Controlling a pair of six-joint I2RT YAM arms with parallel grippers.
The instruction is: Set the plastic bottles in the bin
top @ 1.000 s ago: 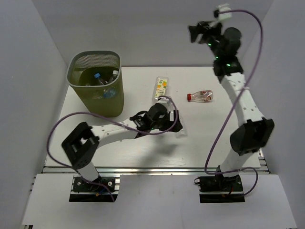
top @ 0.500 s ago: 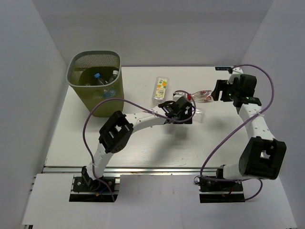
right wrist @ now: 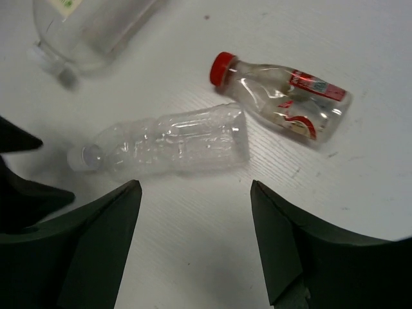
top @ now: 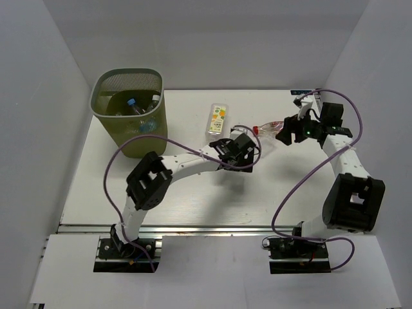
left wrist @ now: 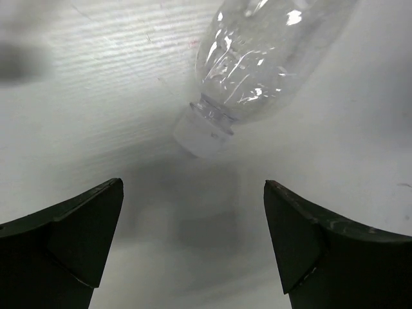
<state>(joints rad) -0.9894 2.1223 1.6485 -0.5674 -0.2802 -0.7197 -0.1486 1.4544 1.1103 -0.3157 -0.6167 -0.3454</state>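
Note:
Next, my left gripper moves outward, to its left in the top view, and closes around the labelled bottle's slim cap end, which lies that way.
The olive mesh bin [top: 129, 119] stands at the far left with several bottles inside. A labelled bottle [top: 217, 120] lies mid-table, also seen in the right wrist view [right wrist: 90, 26]. A red-capped bottle [top: 267, 127] [right wrist: 283, 96] lies right of it. A clear white-capped bottle [right wrist: 167, 145] [left wrist: 257, 58] lies between the two grippers, its cap [left wrist: 205, 132] towards the left one. My left gripper [top: 244, 149] [left wrist: 193, 193] is open and empty just short of that cap. My right gripper [top: 286, 132] [right wrist: 196, 193] is open and empty, low over the table beside the clear and red-capped bottles.
White walls close in the table at the back and both sides. The left arm stretches across the middle of the table, its purple cable looping above it. The left gripper's dark fingers [right wrist: 19, 180] show at the left edge of the right wrist view.
My right arm has swung down from high at the back to the table by the red-capped bottle. My left gripper has moved right and farther back, and the clear bottle has shifted with it.

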